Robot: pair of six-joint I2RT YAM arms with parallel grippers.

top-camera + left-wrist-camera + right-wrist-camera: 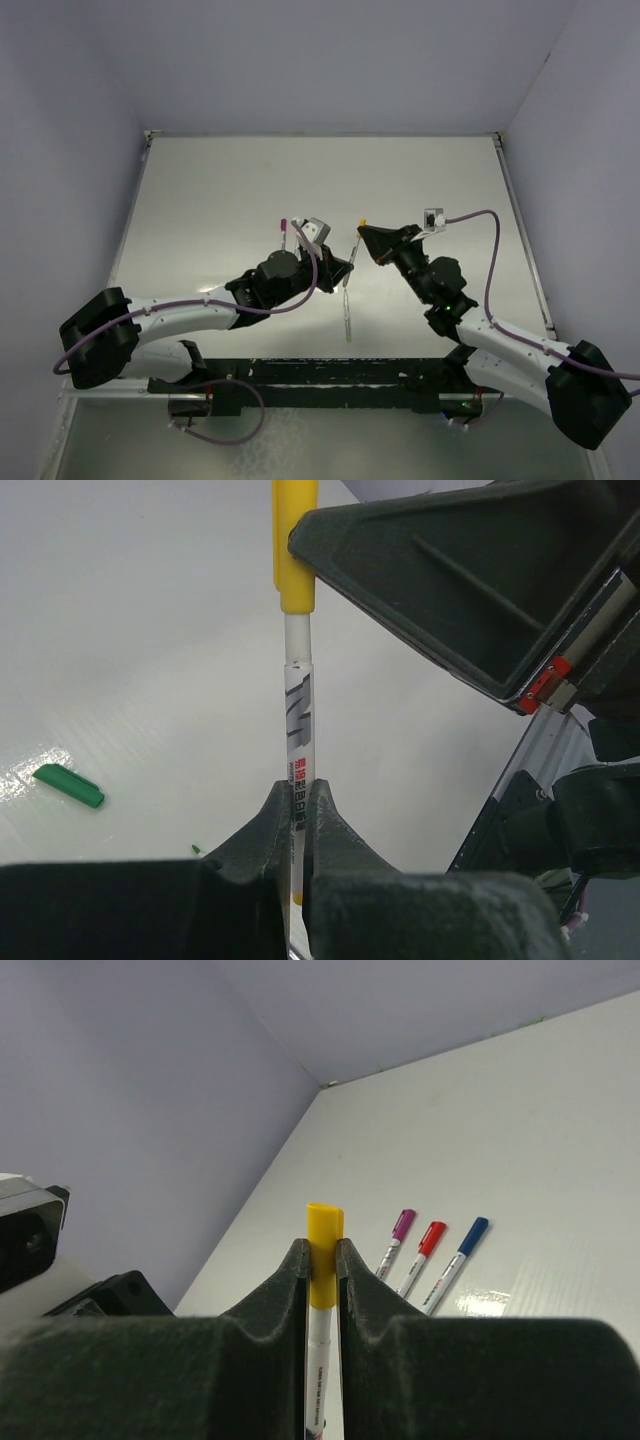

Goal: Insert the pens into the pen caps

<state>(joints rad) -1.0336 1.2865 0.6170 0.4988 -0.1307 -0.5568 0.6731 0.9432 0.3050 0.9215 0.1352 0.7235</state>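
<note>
The capped pen goes outward and down in my left gripper to the tabletop (328, 220) beside the blue-capped pen for release there next, as the capped pens lie side by side.
A white pen (300, 720) is held upright between both grippers, with the yellow cap (296, 550) sitting on its top end. My left gripper (298, 785) is shut on the pen's barrel. My right gripper (322, 1245) is shut on the yellow cap (324, 1222), with the barrel (320, 1360) running down between its fingers. In the top view the grippers meet mid-table, left (343, 262) and right (366, 236). Three capped pens lie side by side: purple (402, 1225), red (432, 1237), blue (472, 1230). A loose green cap (68, 785) lies on the table.
Another white pen (347, 315) lies on the table just in front of the grippers. The purple-capped pen (285, 230) shows behind the left gripper. Walls enclose the table at the back and both sides.
</note>
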